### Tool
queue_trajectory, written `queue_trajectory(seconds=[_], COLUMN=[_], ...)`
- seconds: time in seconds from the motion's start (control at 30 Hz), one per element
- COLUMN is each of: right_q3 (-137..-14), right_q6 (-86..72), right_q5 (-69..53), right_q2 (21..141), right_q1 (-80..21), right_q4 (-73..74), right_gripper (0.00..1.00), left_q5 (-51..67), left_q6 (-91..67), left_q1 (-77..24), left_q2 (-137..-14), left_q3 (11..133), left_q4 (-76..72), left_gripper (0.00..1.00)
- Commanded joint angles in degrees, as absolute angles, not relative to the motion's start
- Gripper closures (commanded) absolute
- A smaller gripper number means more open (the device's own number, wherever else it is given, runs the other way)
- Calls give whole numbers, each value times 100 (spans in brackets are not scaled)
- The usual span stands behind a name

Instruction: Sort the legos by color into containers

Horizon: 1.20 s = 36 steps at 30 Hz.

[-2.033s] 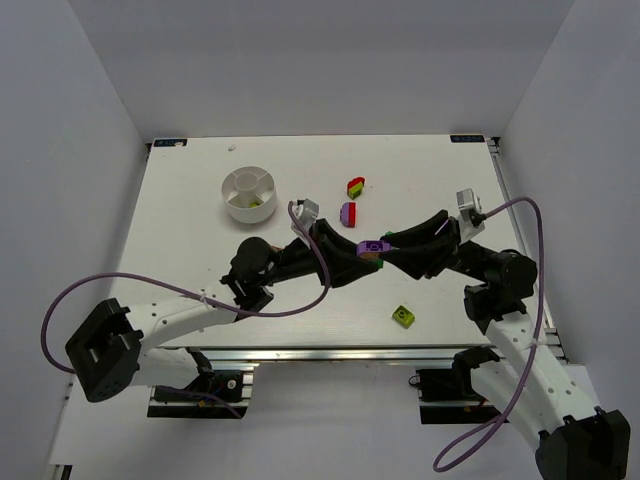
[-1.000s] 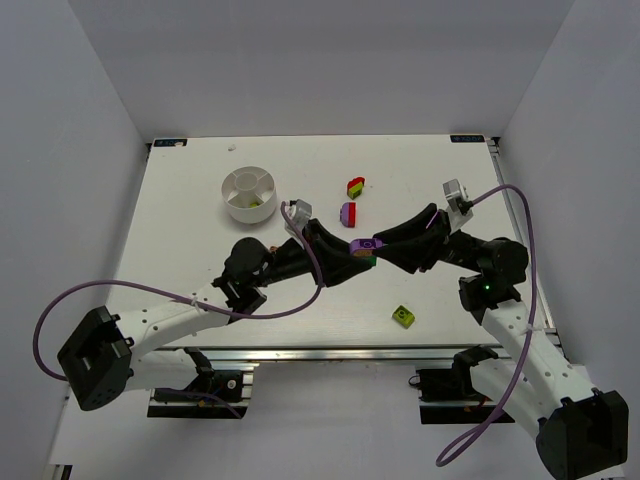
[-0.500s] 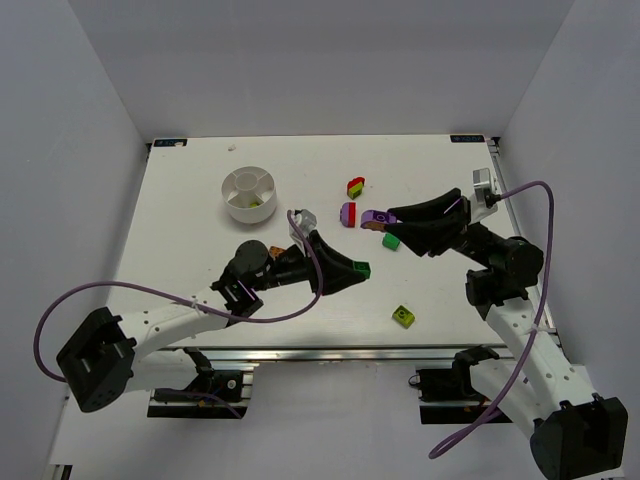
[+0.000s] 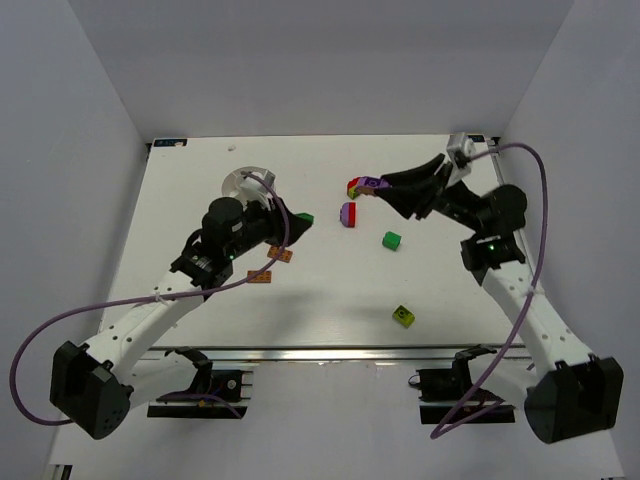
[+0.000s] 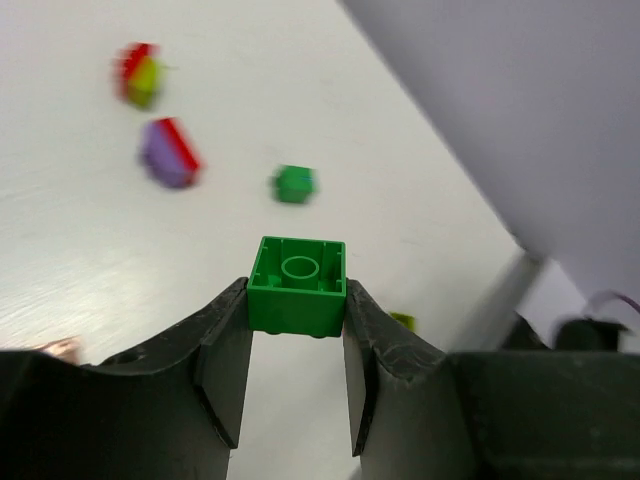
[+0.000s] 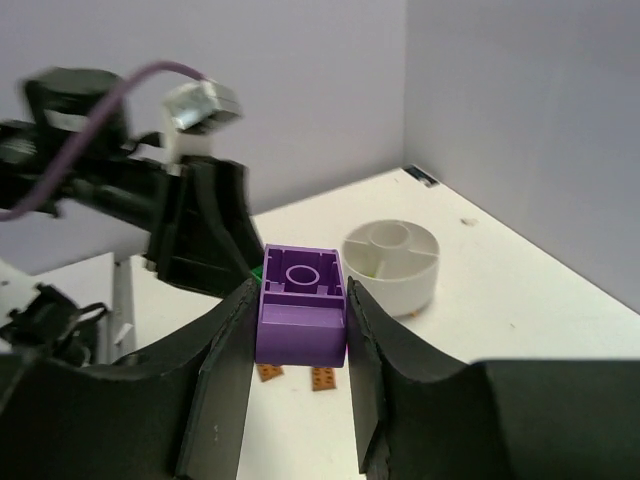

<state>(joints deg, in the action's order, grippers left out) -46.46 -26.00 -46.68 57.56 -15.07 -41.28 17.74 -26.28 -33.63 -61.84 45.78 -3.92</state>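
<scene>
The round white dish [image 4: 238, 180] [image 6: 392, 262] has dividers that separate colors, so I will move my right gripper to the left in the top view and down over it to release.
My left gripper [image 4: 302, 220] is shut on a green brick [image 5: 298, 283], held above the table just right of the round white dish [image 4: 238, 180], which my left arm partly hides. My right gripper [image 4: 373, 186] is shut on a purple brick [image 6: 300, 305], held up near the red-yellow-green piece [image 4: 355, 187]. Two orange plates [image 4: 283, 256] [image 4: 260, 275] lie below the left gripper. The purple-and-red piece [image 4: 347, 214], green cube [image 4: 391, 240] and lime-green block [image 4: 403, 316] lie on the table. The dish [image 6: 392, 262] shows a lime bit inside in the right wrist view.
White walls close in the table on three sides. The left arm's purple cable loops over the dish. The right wrist view shows the left gripper [image 6: 200, 230] opposite, with the orange plates [image 6: 323, 378] between the two grippers.
The two grippers met at the table's middle, then parted. The left swung up-left towards the dish with the green brick. The right swung straight back with the purple brick.
</scene>
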Motion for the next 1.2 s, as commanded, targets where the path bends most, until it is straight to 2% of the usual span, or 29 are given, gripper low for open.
queue_trajectory(seconds=[0.0, 0.23, 0.37, 0.5, 0.73, 0.97, 1.17], right_q3=[-5535, -7416, -8716, -10147, -12301, -13051, -13184], right_q6=[-1338, 692, 1475, 1714, 2047, 2276, 2452], right_q5=[-4553, -3798, -3183, -2883, -2540, -2505, -2320], right_q2=[6475, 8653, 9841, 11134, 12908, 13631, 13878], right_q1=[-1529, -2573, -3093, -3410, -3726, -3999, -4087], right_q4=[-2754, -564, 463, 817, 1081, 852, 835], right_gripper=[100, 100, 100, 100, 100, 100, 100], left_q5=[278, -1360, -1581, -2196, -1926, -1652, -1538], left_q6=[-2014, -1354, -1126, -879, -923, -940, -949], left_q1=[-3173, -3138, -3050, -3015, -2673, -2575, -2487], left_q2=[-6125, -6021, -5915, -5459, -5194, -5265, -5238], left_q3=[5105, 5072, 5036, 4755, 4623, 4623, 4623], left_q4=[1440, 1662, 1758, 1670, 1635, 1643, 1617], left_gripper=[100, 100, 100, 100, 100, 100, 100])
